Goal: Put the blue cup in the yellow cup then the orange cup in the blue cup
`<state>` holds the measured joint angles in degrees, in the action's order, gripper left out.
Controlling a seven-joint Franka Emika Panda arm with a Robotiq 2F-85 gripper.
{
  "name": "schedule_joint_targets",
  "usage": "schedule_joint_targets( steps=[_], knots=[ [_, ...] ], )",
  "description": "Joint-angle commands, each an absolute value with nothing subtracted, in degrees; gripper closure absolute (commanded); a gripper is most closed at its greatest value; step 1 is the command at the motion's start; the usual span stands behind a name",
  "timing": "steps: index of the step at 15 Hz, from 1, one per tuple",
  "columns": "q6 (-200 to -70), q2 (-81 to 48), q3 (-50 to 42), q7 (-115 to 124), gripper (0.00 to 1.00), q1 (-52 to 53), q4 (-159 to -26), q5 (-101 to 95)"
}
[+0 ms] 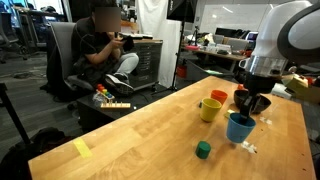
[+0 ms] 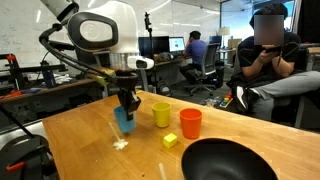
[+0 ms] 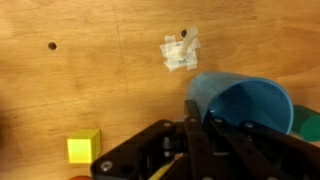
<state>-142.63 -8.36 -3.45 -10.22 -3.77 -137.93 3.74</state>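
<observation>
The light-blue cup (image 1: 238, 128) goes up clear of the yellow cup's rim next, then over, down and out of my gripper, since the yellow cup's opening (image 1: 211, 102) faces up beside my gripper.
The blue cup (image 1: 238, 128) hangs from my gripper near the table's edge and shows in both exterior views. My gripper (image 1: 256, 104) (image 2: 127, 103) reaches down onto it. In the wrist view the fingers (image 3: 203, 135) straddle the blue cup's (image 3: 250, 105) near rim, one outside and one inside, shut on the wall. The yellow cup (image 1: 209, 109) (image 2: 161, 114) stands upright just beside the blue cup. The orange cup (image 1: 219, 97) (image 2: 190, 123) stands upright next to the yellow cup. Both are empty.
A small yellow block (image 2: 170, 141) (image 3: 83, 148) and a green cylinder (image 1: 203, 150) lie on the wooden table (image 1: 140, 130). A white scrap (image 3: 180, 52) (image 2: 120, 145) lies by the blue cup. A wide black bowl (image 2: 225, 160) sits at one edge. A seated person (image 1: 105, 50) is beyond the table.
</observation>
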Motion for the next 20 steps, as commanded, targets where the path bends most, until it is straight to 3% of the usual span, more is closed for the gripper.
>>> schedule_joint_targets(
  steps=[1, 7, 20],
  knots=[
    [-138.14, -3.15, -4.0, -9.0, 0.98, -4.82, -136.81, 3.81],
    [-133.24, 0.9, -5.31, -6.44, 0.99, -5.8, -130.9, 6.14],
    [-136.47, -6.92, -6.36, -0.35, 0.99, -6.86, -120.58, 10.36]
  ],
)
